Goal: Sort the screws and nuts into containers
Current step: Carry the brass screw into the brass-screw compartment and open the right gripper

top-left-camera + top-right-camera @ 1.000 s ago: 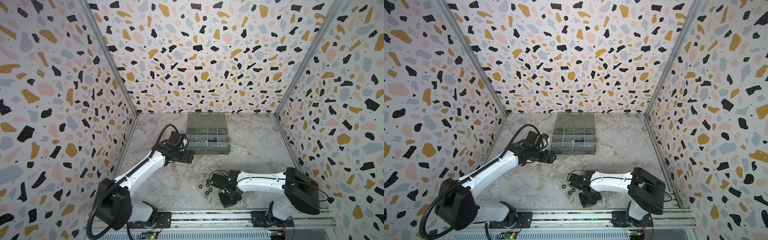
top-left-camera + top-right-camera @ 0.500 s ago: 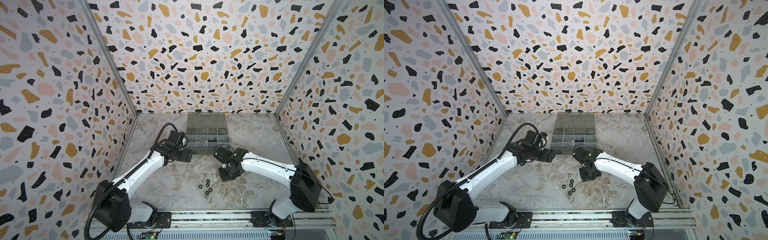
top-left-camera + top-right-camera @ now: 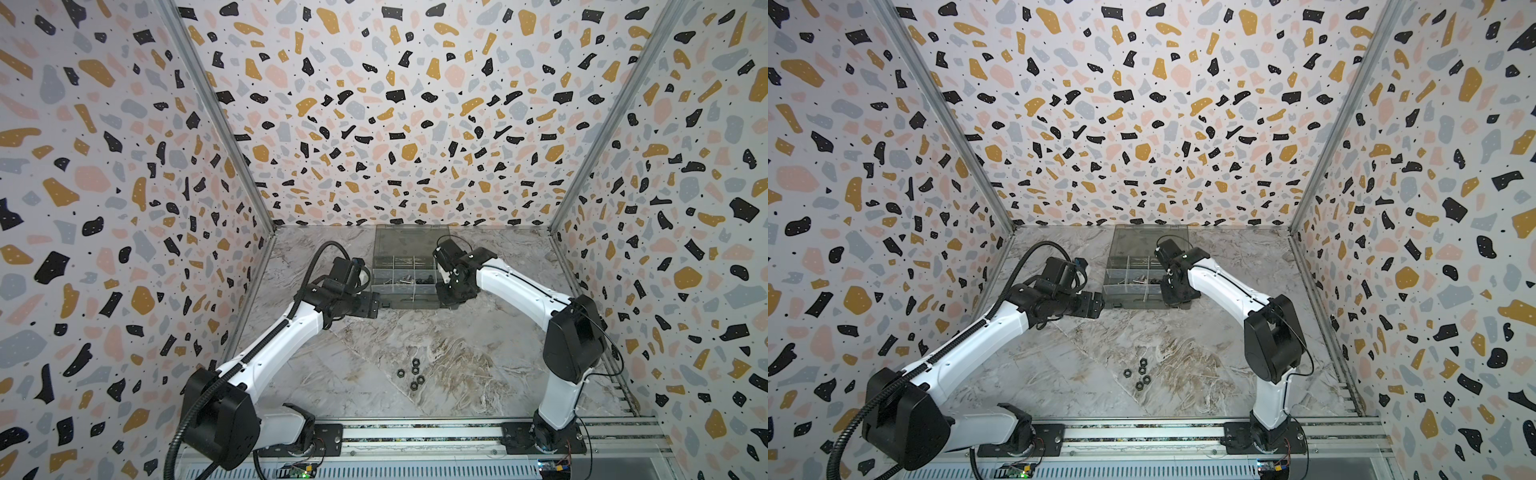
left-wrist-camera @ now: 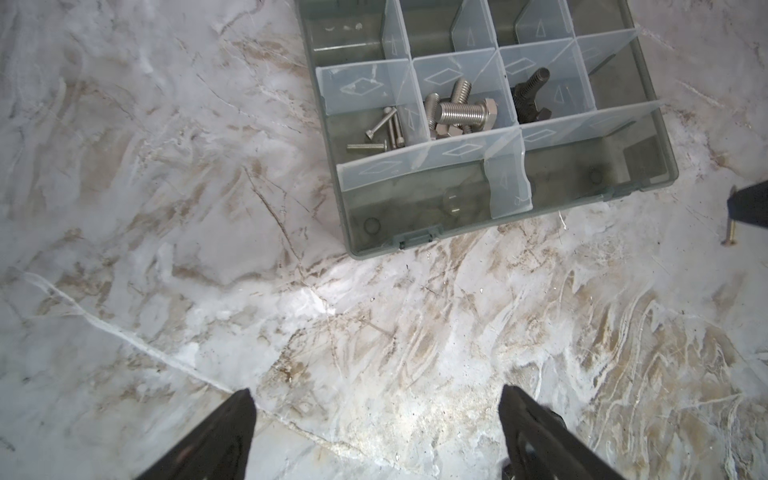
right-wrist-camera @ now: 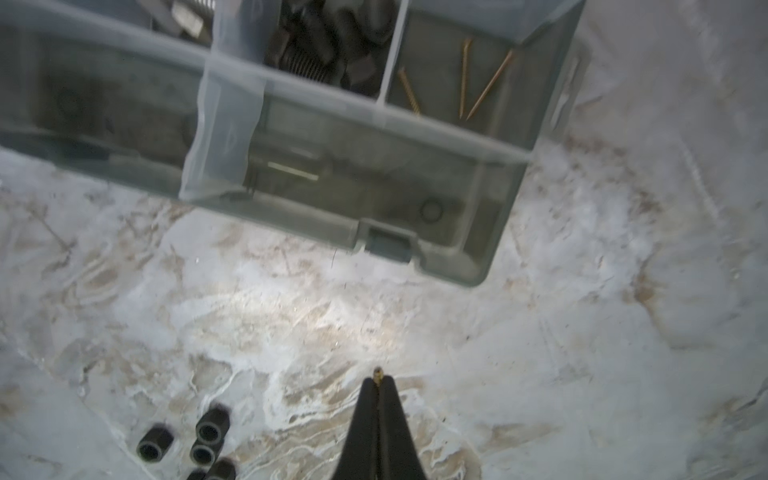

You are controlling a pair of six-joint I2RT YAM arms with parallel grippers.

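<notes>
The matching brass screws lie outward of my right gripper, so it will next move outward over the box's end compartment (image 5: 473, 78) and release the thin brass screw there.
The smoky-grey organiser box (image 3: 405, 300) (image 3: 1133, 302) lies open at the back; its containers (image 4: 415, 239) hold thin silver screws (image 4: 384, 133), silver bolts (image 4: 461, 112) and black bolts (image 4: 530, 99). Brass screws (image 5: 465, 79) lie in an end compartment. My right gripper (image 5: 377, 380) (image 3: 451, 297) hangs at the box's front right corner, shut on a thin brass screw (image 5: 377, 370) that dangles below it (image 4: 730, 235). My left gripper (image 4: 376, 405) (image 3: 374, 305) stands open and empty by the box's front left corner. Several black nuts (image 3: 412, 374) (image 3: 1139, 374) (image 5: 199, 440) lie loose on the table.
The box's flat lid (image 3: 411, 239) lies open toward the back wall. Patterned walls close in the marble table (image 3: 478, 353) on three sides, and a metal rail (image 3: 415, 434) runs along the front.
My right arm has swung from the table's front, beside the nuts, back to the box's front right corner, still shut. The left arm has barely moved.
</notes>
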